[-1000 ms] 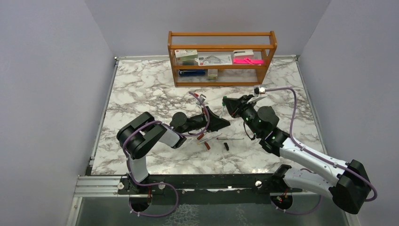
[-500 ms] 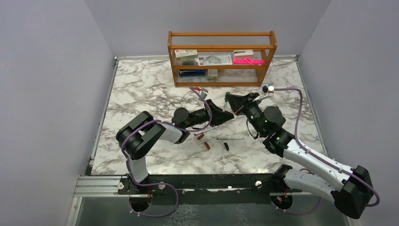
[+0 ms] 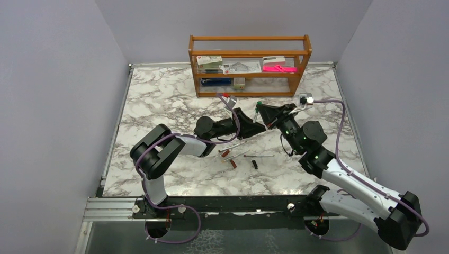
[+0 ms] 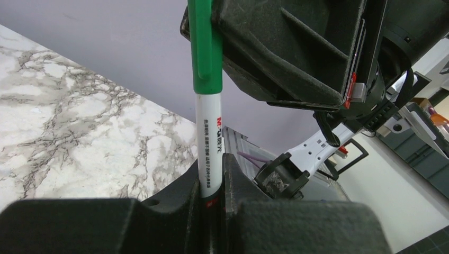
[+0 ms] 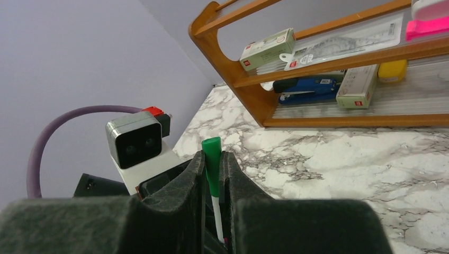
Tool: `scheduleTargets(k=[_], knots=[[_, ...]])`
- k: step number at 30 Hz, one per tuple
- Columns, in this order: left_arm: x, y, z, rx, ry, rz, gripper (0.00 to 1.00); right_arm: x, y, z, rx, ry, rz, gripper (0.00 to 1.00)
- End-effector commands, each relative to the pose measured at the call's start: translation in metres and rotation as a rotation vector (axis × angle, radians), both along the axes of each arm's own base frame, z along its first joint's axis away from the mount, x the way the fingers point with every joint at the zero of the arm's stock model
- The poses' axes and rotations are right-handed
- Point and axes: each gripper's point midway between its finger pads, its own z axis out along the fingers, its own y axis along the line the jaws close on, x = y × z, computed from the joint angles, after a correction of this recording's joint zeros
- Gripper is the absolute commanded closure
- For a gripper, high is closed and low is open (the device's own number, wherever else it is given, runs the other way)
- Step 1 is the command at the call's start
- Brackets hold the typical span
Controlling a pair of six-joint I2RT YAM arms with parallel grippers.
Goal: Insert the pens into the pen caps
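Note:
I will swing my left gripper and lower it to the bare tabletop next, which is below it and to its left in the top view, because the barrel (image 4: 208, 143) is capped.
A white pen barrel (image 4: 208, 143) with a green cap (image 4: 204, 47) on its end is held in the air between both grippers. My left gripper (image 4: 212, 172) is shut on the barrel. My right gripper (image 5: 212, 157) is shut on the green cap (image 5: 213, 153), with the barrel (image 5: 217, 214) showing below it. In the top view the two grippers meet tip to tip, left gripper (image 3: 258, 128) and right gripper (image 3: 261, 111), just in front of the shelf. On the table lie two red-brown caps (image 3: 226, 153) (image 3: 233, 163), a black cap (image 3: 254, 164) and thin grey pens (image 3: 239, 154) (image 3: 260, 155).
A wooden shelf (image 3: 249, 53) stands at the back with boxes, a blue stapler (image 5: 312, 87) and a pink object (image 3: 279, 68). The left wrist camera (image 5: 135, 140) is close to my right fingers. Grey walls enclose the marble table (image 3: 159, 100).
The two grippers are still tip to tip, and the joined pen and green cap have risen slightly. The loose pens and caps have not moved.

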Motion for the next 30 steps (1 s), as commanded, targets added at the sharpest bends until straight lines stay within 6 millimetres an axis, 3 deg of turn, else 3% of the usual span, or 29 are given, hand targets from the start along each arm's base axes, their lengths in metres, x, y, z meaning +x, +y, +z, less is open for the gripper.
scheduleTargets(k=[1, 9, 12, 14, 17, 18, 20, 22, 25, 30], knots=[[-0.002, 0.021, 0.108, -0.253, -0.249, 0.052, 1.00, -0.046, 0.018, -0.129, -0.291, 0.310, 0.228, 0.99], [-0.001, 0.020, 0.118, -0.268, -0.270, 0.037, 1.00, -0.060, 0.020, -0.152, -0.299, 0.360, 0.286, 0.99], [-0.001, 0.017, 0.113, -0.251, -0.273, 0.025, 1.00, -0.057, 0.017, -0.148, -0.281, 0.364, 0.259, 0.99], [0.003, 0.015, 0.101, -0.212, -0.265, 0.041, 1.00, -0.052, 0.011, -0.135, -0.252, 0.338, 0.211, 0.97], [0.022, 0.014, 0.057, -0.072, -0.206, 0.127, 1.00, -0.045, -0.003, -0.108, -0.208, 0.290, 0.124, 0.66], [0.027, 0.019, 0.050, -0.033, -0.211, 0.172, 1.00, -0.044, -0.009, -0.099, -0.201, 0.278, 0.095, 0.59], [0.045, 0.027, 0.017, 0.102, -0.181, 0.279, 1.00, -0.042, -0.023, -0.092, -0.210, 0.267, 0.036, 0.49], [0.072, 0.045, -0.019, 0.264, -0.124, 0.434, 1.00, -0.041, -0.035, -0.090, -0.231, 0.252, -0.015, 0.48], [0.106, 0.087, -0.073, 0.512, 0.003, 0.672, 1.00, -0.041, -0.047, -0.100, -0.273, 0.269, -0.064, 0.48], [0.125, 0.151, -0.145, 0.798, 0.211, 0.886, 1.00, -0.041, -0.044, -0.120, -0.299, 0.311, -0.055, 0.48]])
